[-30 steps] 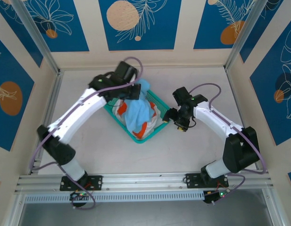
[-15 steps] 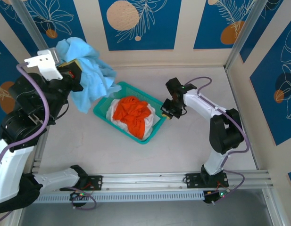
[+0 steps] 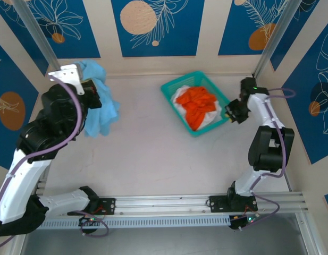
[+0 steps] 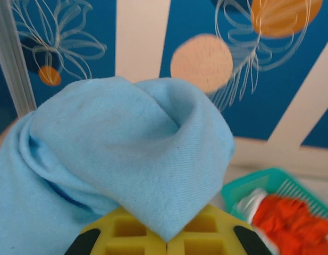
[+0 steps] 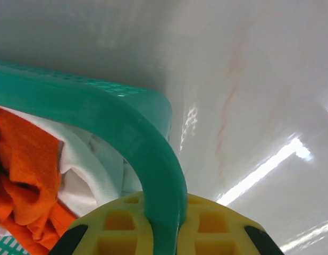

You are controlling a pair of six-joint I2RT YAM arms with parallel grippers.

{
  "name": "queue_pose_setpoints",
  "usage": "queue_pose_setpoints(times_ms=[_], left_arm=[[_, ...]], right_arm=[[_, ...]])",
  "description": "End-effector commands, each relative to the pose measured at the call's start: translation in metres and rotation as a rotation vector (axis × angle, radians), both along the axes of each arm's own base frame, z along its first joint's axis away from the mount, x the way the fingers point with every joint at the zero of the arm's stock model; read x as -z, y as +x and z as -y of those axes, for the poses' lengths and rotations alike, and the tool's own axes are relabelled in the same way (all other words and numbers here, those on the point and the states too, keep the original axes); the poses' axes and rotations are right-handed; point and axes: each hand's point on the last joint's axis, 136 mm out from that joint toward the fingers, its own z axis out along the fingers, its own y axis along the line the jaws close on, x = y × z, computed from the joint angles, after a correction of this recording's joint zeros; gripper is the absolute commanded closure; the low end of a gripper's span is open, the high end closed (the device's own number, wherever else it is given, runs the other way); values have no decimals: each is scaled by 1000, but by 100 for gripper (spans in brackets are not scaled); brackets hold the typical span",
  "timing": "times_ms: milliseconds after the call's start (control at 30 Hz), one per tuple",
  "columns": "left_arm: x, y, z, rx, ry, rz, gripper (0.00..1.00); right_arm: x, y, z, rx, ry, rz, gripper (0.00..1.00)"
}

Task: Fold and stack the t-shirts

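Observation:
The basket point(image 3: 173, 103) slides toward the nearby side wall next, dragged by my right gripper, which then releases the basket's rim. This is because empty table lies between the gripper and that wall.
My left gripper point(image 3: 92, 88) is raised at the far left, shut on the light blue t-shirt point(image 3: 101, 109), which hangs bunched below it. In the left wrist view the blue cloth point(image 4: 126, 149) comes out from between the closed yellow pads point(image 4: 206, 234). The bright orange t-shirt point(image 3: 198, 101) lies crumpled on the white t-shirt point(image 3: 208, 121) inside the teal basket point(image 3: 173, 103) at the back right. My right gripper point(image 3: 230, 111) is shut on the basket's right rim point(image 5: 126, 133), with orange cloth point(image 5: 25, 170) and white cloth point(image 5: 89, 164) just inside it.
The pale table point(image 3: 164, 159) stretches between the arms. Blue-and-cream patterned walls and metal corner posts point(image 3: 270, 37) close in the back and sides. An aluminium rail point(image 3: 164, 202) runs along the near edge.
The right gripper closed on the basket rim and dragged the basket from the table's middle to the back right. The left arm lifted the blue t-shirt out and carried it to the far left.

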Motion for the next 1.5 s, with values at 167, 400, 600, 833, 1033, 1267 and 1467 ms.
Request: queue_pose_setpoints(times_ms=[167, 400, 600, 833, 1033, 1267, 1467], left_arm=[[111, 18, 69, 216, 63, -385, 100], [163, 32, 84, 260, 45, -561, 100], [190, 46, 99, 302, 68, -648, 100], [216, 55, 129, 385, 42, -767, 100], [223, 57, 135, 393, 46, -810, 100], [222, 59, 124, 336, 68, -805, 100], [217, 58, 121, 329, 70, -800, 100]], right_arm=[[-28, -16, 107, 211, -162, 27, 100], [-29, -38, 154, 364, -199, -12, 100], [-28, -46, 174, 495, -198, 34, 100], [-23, -34, 185, 588, -195, 103, 66], [-49, -12, 156, 370, -318, 142, 20], [-88, 49, 60, -107, -389, 297, 15], [-38, 71, -40, -498, -319, 130, 19]])
